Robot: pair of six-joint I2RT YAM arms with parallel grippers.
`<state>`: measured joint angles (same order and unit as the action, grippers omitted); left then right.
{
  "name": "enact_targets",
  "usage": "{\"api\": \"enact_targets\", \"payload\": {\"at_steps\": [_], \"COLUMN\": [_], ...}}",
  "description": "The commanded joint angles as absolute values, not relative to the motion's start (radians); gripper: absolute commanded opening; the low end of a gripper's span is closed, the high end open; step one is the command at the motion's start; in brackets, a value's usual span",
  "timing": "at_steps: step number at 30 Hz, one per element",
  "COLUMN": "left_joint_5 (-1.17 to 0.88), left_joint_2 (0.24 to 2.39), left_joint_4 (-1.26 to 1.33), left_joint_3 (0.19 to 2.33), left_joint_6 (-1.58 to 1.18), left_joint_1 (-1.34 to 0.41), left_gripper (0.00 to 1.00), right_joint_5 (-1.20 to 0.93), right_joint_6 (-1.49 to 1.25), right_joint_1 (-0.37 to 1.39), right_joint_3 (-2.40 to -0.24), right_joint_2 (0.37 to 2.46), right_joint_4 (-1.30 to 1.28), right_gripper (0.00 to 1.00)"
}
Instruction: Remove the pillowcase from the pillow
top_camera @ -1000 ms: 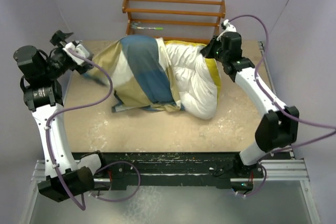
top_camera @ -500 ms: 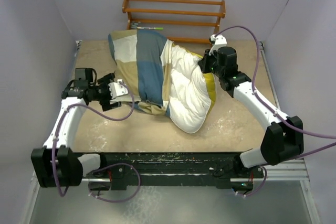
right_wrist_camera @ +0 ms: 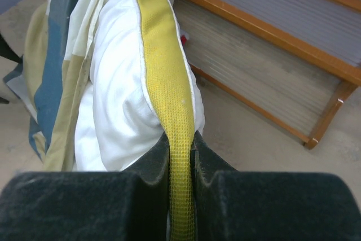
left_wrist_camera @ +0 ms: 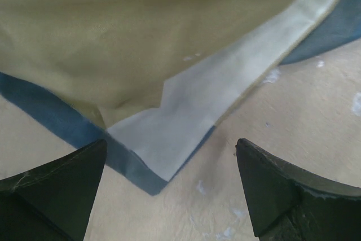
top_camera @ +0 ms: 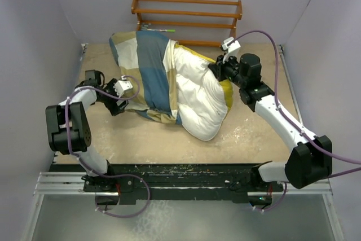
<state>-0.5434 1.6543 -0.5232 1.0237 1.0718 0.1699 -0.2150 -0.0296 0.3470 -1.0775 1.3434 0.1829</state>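
The pillowcase's corner (top_camera: 123, 96) (left_wrist_camera: 154, 172) lies flat below and its point reaches into the gap between the fingers, so the left gripper will next go down to it and close there.
The pillow (top_camera: 200, 97) lies across the middle of the table, cream-white with a yellow edge band (right_wrist_camera: 163, 83). The blue, tan and white pillowcase (top_camera: 149, 74) still covers its left half. My right gripper (top_camera: 215, 70) is shut on the pillow's yellow edge band at the right end, the band pinched between both pads (right_wrist_camera: 179, 165). My left gripper (top_camera: 128, 93) is open at the pillowcase's lower left edge. In the left wrist view a corner of the pillowcase (left_wrist_camera: 169, 122) lies flat on the table just ahead of the open fingers (left_wrist_camera: 67, 179), touching neither.
A wooden rack (top_camera: 186, 18) stands against the back wall behind the pillow, with a green-tipped pen (top_camera: 158, 28) on its shelf. The tan table surface (top_camera: 146, 139) shows white scuffs. Purple walls close in on both sides.
The left arm came almost straight down; its open gripper now sits at the pillowcase's lower left edge. The right gripper keeps its hold, and the pillow has shifted and turned.
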Motion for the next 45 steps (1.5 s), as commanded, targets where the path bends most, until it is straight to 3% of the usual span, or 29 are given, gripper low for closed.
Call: {"api": "enact_targets", "payload": {"at_steps": [1,9,10,12,13,14,19,24,35,45], "left_joint_5": [-0.521,-0.479,-0.483,-0.507,-0.519,-0.519,-0.547,-0.565,-0.625,-0.697], "left_joint_2": [1.725,1.798,1.809,1.822,1.824,1.819,1.653,1.468,1.427,1.327], "left_joint_4": [-0.397,-0.297,-0.299,-0.307,-0.318,-0.325,-0.335,-0.419,-0.549,-0.547], "left_joint_3": [1.049,1.067,1.075,1.087,1.092,1.097,1.061,1.109,1.209,1.268], "left_joint_6": [0.996,0.924,0.915,0.9,0.899,0.89,0.876,0.923,1.141,1.091], "left_joint_1": [0.167,0.176,0.178,0.184,0.188,0.19,0.251,0.419,0.855,0.887], "left_gripper": [0.98,0.72,0.64,0.33,0.11,0.0,0.0,0.0,0.0,0.0], "right_joint_5": [-0.301,-0.371,-0.384,-0.404,-0.402,-0.38,-0.318,-0.205,-0.014,0.391], "right_joint_6": [0.031,0.0,0.002,-0.003,-0.022,-0.034,-0.09,-0.153,-0.146,-0.163], "right_joint_1": [0.351,0.351,0.351,0.351,0.351,0.351,0.344,0.329,0.237,0.038], "right_joint_3": [-1.11,-1.11,-1.113,-1.124,-1.129,-1.138,-1.215,-1.323,-1.319,-1.353], "right_joint_2": [1.318,1.334,1.336,1.34,1.341,1.34,1.335,1.332,1.134,1.054], "right_joint_4": [0.34,0.328,0.312,0.274,0.279,0.276,0.249,0.209,0.191,0.095], "right_gripper": [0.0,0.0,0.0,0.0,0.0,0.0,0.0,0.0,0.0,0.0]}}
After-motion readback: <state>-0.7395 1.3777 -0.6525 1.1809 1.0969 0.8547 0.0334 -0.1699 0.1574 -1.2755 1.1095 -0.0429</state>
